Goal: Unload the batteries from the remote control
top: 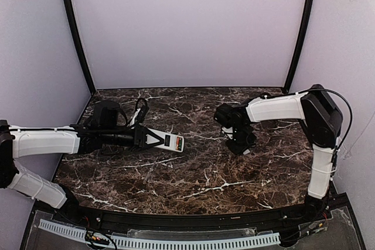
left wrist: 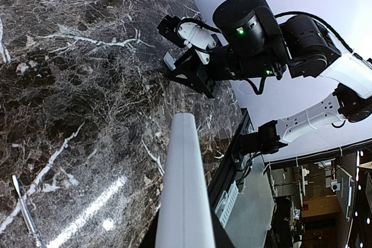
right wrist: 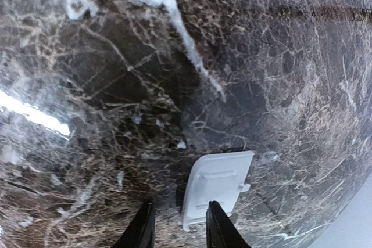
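The left gripper moves down toward the middle of the table next and lays the remote control flat on the tabletop, with the cover plate (right wrist: pixel 218 184) already off on the marble.
My left gripper (top: pixel 142 137) is shut on the remote control (top: pixel 166 140), a slim white bar with a small dark window, held well above the marble left of centre. In the left wrist view the remote (left wrist: pixel 185 184) runs edge-on out from between the dark fingers (left wrist: pixel 220 237). The batteries are in view in the remote's open end. My right gripper (right wrist: pixel 177 229) stands open low over the table, right of centre (top: pixel 240 143). A small white cover plate (right wrist: pixel 218 184) lies flat on the marble, partly under the right finger (right wrist: pixel 215 226); nothing is gripped.
The table (top: pixel 193 174) is dark veined marble with purple walls around it. The dark round part (top: pixel 106 112) and black cable (top: pixel 140 108) at the back left belong to my left arm. A thin stick-like thing (left wrist: pixel 26 210) lies on the marble near the left gripper.
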### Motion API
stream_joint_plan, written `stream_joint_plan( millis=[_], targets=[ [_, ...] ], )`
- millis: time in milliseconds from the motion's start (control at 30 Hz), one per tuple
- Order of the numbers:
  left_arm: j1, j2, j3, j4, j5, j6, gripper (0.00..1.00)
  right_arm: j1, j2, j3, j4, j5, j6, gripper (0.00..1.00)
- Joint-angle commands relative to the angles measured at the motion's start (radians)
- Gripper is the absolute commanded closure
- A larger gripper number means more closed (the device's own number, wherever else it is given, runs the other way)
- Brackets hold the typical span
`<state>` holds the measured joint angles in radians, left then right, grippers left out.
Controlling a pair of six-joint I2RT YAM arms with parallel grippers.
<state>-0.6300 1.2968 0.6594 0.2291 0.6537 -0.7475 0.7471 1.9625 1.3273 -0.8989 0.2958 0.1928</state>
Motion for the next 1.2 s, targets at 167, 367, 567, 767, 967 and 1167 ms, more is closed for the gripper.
stream_joint_plan(
  millis=[167,367,567,767,967,1167],
  targets=[
    [0.008,-0.003,0.028,-0.014,0.005,0.014,1.0,0.014,-0.063,-0.032,0.101,-0.215,-0.004,0.52],
    [-0.013,0.003,0.052,-0.048,-0.013,0.023,1.0,0.014,-0.134,-0.021,0.123,-0.274,-0.003,0.4],
    [-0.035,0.06,0.022,0.078,0.002,-0.054,1.0,0.01,-0.197,-0.018,0.136,-0.282,0.008,0.19],
    [-0.076,0.121,0.016,0.157,-0.015,-0.099,1.0,-0.001,-0.259,-0.043,0.165,-0.283,0.029,0.1],
    [-0.108,0.203,0.005,0.223,-0.041,-0.135,1.0,-0.011,-0.293,-0.068,0.194,-0.291,0.041,0.11],
    [-0.126,0.292,-0.016,0.324,-0.037,-0.203,1.0,-0.011,-0.292,-0.075,0.203,-0.323,0.045,0.11]
  ],
)
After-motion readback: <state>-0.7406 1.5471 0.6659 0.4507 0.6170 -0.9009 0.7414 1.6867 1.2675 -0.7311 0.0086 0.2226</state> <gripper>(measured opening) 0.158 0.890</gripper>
